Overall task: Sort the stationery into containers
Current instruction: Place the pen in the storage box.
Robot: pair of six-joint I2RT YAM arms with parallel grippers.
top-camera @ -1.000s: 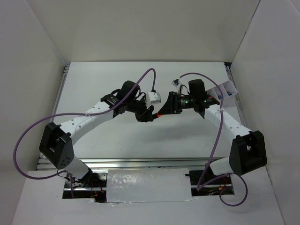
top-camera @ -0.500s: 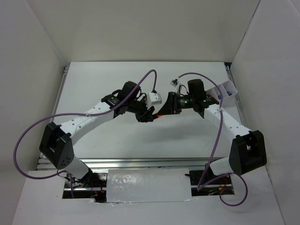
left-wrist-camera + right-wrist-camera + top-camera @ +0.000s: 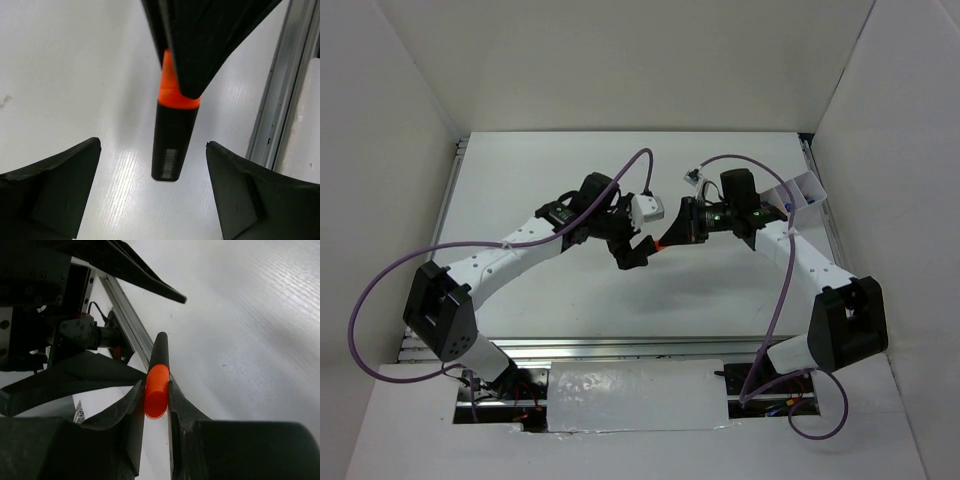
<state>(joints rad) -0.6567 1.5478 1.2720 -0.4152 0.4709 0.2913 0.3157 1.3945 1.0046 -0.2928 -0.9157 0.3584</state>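
The left gripper stands clear of the highlighter, so my right gripper will next swing outward, turning, and lower over the white container's end nearest the left gripper.
A short black highlighter with an orange cap (image 3: 660, 243) hangs above the white table between the two arms. My right gripper (image 3: 156, 385) is shut on its orange cap (image 3: 157, 392), and the black body (image 3: 172, 140) sticks out from the fingers. My left gripper (image 3: 152, 150) stands wide open around the black end, both fingers well apart from it. In the top view the left gripper (image 3: 636, 250) sits just left of the right gripper (image 3: 670, 237). The white container (image 3: 798, 193) stands tilted at the far right, something blue inside it.
White walls enclose the table on three sides. An aluminium rail (image 3: 620, 348) runs along the near edge and another (image 3: 825, 215) along the right side. Purple cables (image 3: 380, 290) loop off both arms.
The left jaws have sprung wide open and let go of the highlighter. The right jaws have closed onto its orange cap. Both arms stay nearly in place.
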